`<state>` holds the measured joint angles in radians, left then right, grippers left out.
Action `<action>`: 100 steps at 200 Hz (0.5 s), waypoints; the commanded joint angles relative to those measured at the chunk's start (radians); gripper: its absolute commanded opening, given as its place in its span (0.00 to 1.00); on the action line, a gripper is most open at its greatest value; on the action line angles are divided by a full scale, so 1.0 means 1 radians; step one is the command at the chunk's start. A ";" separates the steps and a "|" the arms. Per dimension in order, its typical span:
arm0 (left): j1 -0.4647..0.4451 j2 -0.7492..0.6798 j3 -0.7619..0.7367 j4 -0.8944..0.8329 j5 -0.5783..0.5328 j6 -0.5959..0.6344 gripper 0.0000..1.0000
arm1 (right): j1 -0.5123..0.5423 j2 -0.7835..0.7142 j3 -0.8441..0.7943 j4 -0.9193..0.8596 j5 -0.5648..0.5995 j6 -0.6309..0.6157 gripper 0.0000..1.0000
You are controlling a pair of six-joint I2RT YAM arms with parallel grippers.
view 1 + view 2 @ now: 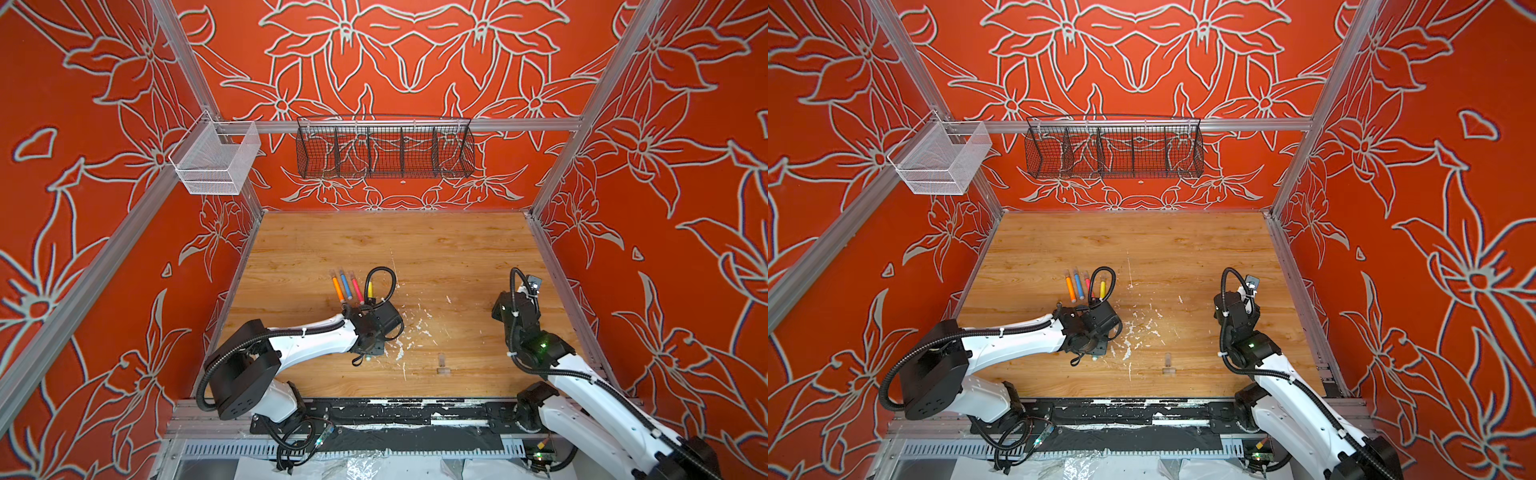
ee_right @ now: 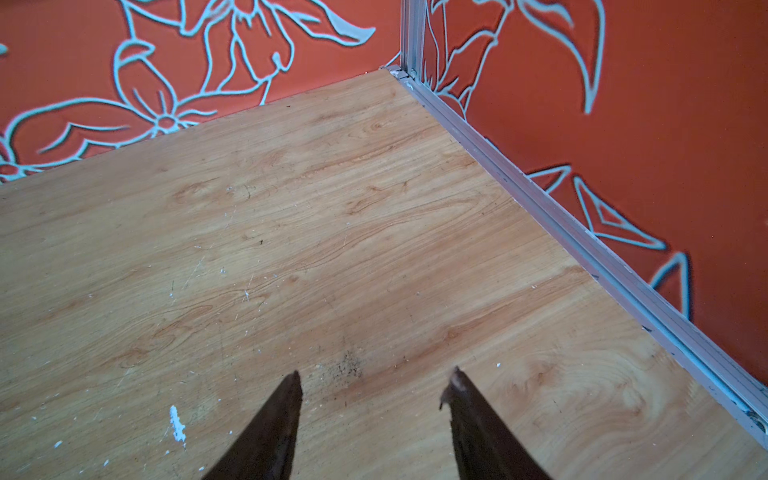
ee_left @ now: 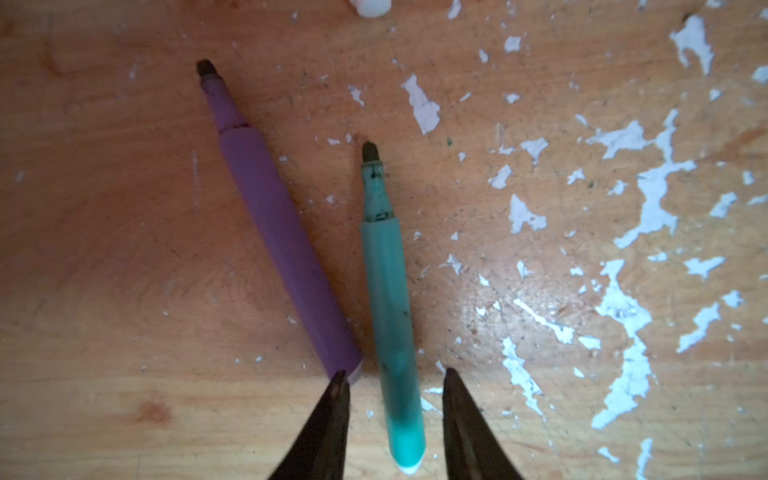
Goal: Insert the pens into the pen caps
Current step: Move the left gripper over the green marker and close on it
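The open fingers already stand on both sides of the green pen. The left gripper comes down around the middle of its barrel [image 3: 392, 340] next and closes.
A purple pen [image 3: 282, 232] and a green pen [image 3: 386, 291] lie uncapped and nearly side by side on the wooden table. My left gripper [image 3: 395, 374] is open and straddles the green pen's rear end, with a gap on both sides; one fingertip [image 3: 338, 380] is by the purple pen's end. Orange [image 1: 338, 289], blue [image 1: 345, 284], pink-red [image 1: 357, 286] and yellow [image 1: 370, 288] pens lie in a row beyond the left wrist, with clear caps seemingly on their far ends. Two loose clear pen caps [image 1: 442, 363] sit near the table's front edge. My right gripper [image 2: 376, 372] is open and holds nothing.
White flecks [image 3: 648, 199] cover the table around the pens. A whitish round thing [image 3: 372, 6] shows at the edge of the left wrist view. A metal rail [image 2: 582, 249] borders the table by the right arm [image 1: 517, 309]. Wire baskets [image 1: 384, 151] hang on the back wall.
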<state>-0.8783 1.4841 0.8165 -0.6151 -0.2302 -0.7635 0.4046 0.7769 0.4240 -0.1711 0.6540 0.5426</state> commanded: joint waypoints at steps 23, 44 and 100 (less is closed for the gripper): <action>-0.004 0.052 -0.019 0.042 0.004 -0.020 0.35 | -0.005 -0.001 -0.011 0.001 0.000 0.002 0.58; -0.003 0.070 -0.020 0.046 0.003 -0.026 0.35 | -0.004 -0.001 -0.011 0.001 -0.001 0.002 0.58; 0.002 0.097 -0.054 0.071 0.026 -0.045 0.23 | -0.004 -0.002 -0.013 0.002 -0.002 0.001 0.58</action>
<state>-0.8780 1.5410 0.8017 -0.5488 -0.2115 -0.7818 0.4046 0.7769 0.4240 -0.1711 0.6529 0.5423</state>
